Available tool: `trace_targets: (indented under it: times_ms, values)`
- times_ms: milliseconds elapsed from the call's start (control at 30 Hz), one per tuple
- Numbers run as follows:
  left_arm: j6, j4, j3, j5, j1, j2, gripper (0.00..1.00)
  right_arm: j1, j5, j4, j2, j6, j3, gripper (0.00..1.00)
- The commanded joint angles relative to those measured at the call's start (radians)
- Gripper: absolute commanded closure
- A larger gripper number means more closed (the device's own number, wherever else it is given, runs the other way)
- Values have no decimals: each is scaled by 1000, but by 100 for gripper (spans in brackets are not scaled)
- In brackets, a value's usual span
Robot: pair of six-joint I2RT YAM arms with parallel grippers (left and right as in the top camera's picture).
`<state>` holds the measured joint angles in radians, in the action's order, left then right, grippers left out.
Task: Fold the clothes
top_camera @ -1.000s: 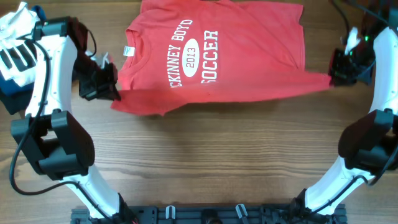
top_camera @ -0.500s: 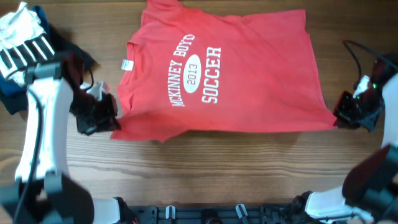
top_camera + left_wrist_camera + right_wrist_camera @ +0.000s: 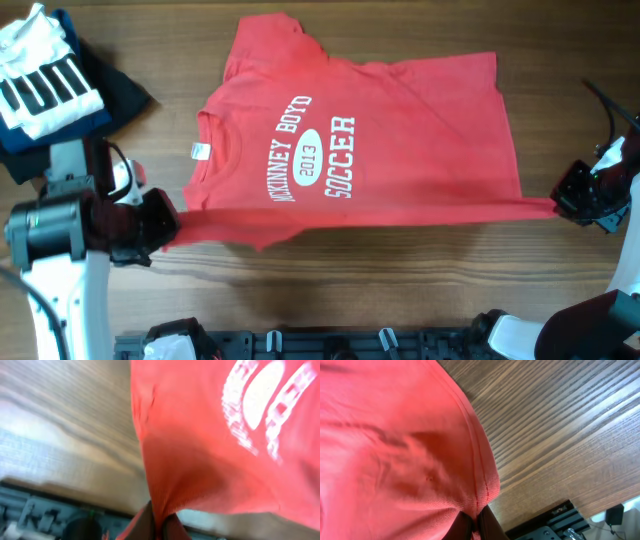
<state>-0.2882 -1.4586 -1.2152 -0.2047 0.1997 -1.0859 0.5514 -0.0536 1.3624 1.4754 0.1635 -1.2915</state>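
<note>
The collar by the white tag [image 3: 205, 132] is outward of my left gripper, so my left gripper needs to carry the shirt's near corner outward and down and let go of it over the collar there.
The red T-shirt [image 3: 400, 130] with white lettering lies chest-up on the wooden table, neck to the left. Its near edge is stretched taut between my two grippers. My left gripper [image 3: 165, 228] is shut on the near left corner of the shirt, seen up close in the left wrist view [image 3: 159, 522] with red cloth [image 3: 210, 455] pinched between the fingers. My right gripper [image 3: 562, 205] is shut on the near right hem corner, also shown in the right wrist view [image 3: 475, 522] with the hem [image 3: 420, 450] between the fingers.
A white black-striped garment [image 3: 40, 80] lies on navy folded clothes [image 3: 115, 95] at the far left corner. A black rail [image 3: 330, 345] runs along the table's front edge. Bare wood table [image 3: 400, 290] lies between the shirt and the rail.
Both grippers have moved toward the front edge, pulling the shirt with them; its near edge is now drawn straight and taut between them.
</note>
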Motion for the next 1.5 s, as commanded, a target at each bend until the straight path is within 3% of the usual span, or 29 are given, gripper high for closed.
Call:
trace_targets:
  times_ms: [0, 533, 833, 1200, 1467]
  values:
    - [-60, 124, 6, 39, 9, 2, 96, -3, -21, -28, -9, 10, 4, 96]
    - [-57, 473, 6, -9, 5, -325, 96, -25, -129, -282, 43, -21, 5, 96]
    - [-57, 704, 6, -15, 5, -509, 96, -77, -128, -423, 162, -34, 5, 96]
    - [-57, 826, 6, -30, -29, -628, 96, -123, -125, -541, 343, -58, 5, 96]
    - [-57, 872, 6, -29, -47, -685, 96, -136, -125, -600, 380, -60, 4, 96]
